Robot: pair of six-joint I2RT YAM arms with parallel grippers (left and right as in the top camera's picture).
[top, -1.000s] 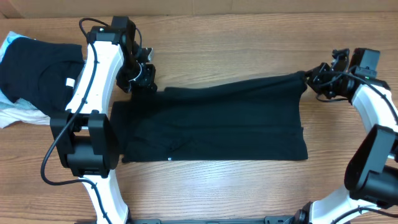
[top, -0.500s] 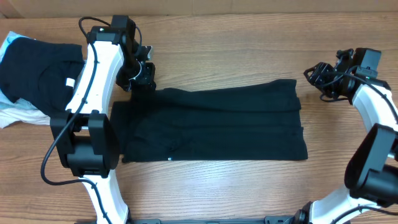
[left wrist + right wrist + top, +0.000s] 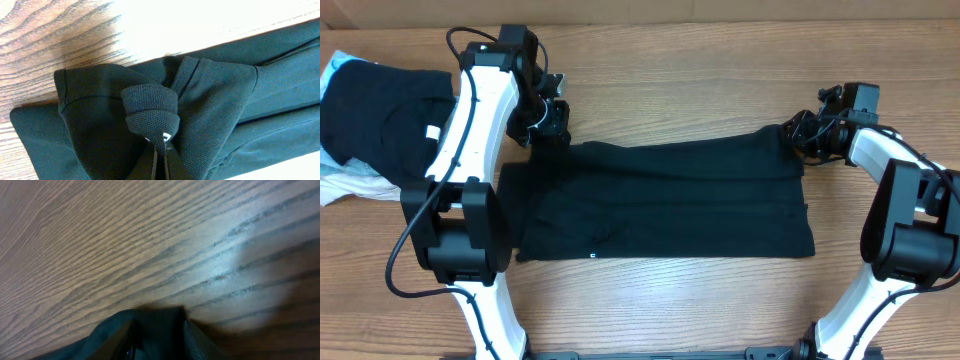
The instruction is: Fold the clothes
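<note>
The bunched black fabric needs straightening, so my left gripper should pull the cuff outward over the bare wooden table, then let go of the cuff.
A black garment [image 3: 660, 200] lies flat across the middle of the wooden table, folded into a long band. My left gripper [image 3: 552, 128] is at its far left corner, shut on a bunched cuff of the black fabric [image 3: 150, 102], with the jaws [image 3: 161, 157] pinched tight. My right gripper [image 3: 802, 136] is at the garment's far right corner. In the right wrist view its fingers [image 3: 157, 340] stand apart with the black cloth edge [image 3: 155, 327] lying between them.
A pile of dark folded clothes [image 3: 375, 110] lies on a white cloth [image 3: 345, 182] at the far left. Bare wooden table [image 3: 700, 80] runs along the back and front [image 3: 670, 300] of the garment.
My right gripper let go of the garment's far right corner, which dropped flat, then came down to that corner. The left gripper stayed put.
</note>
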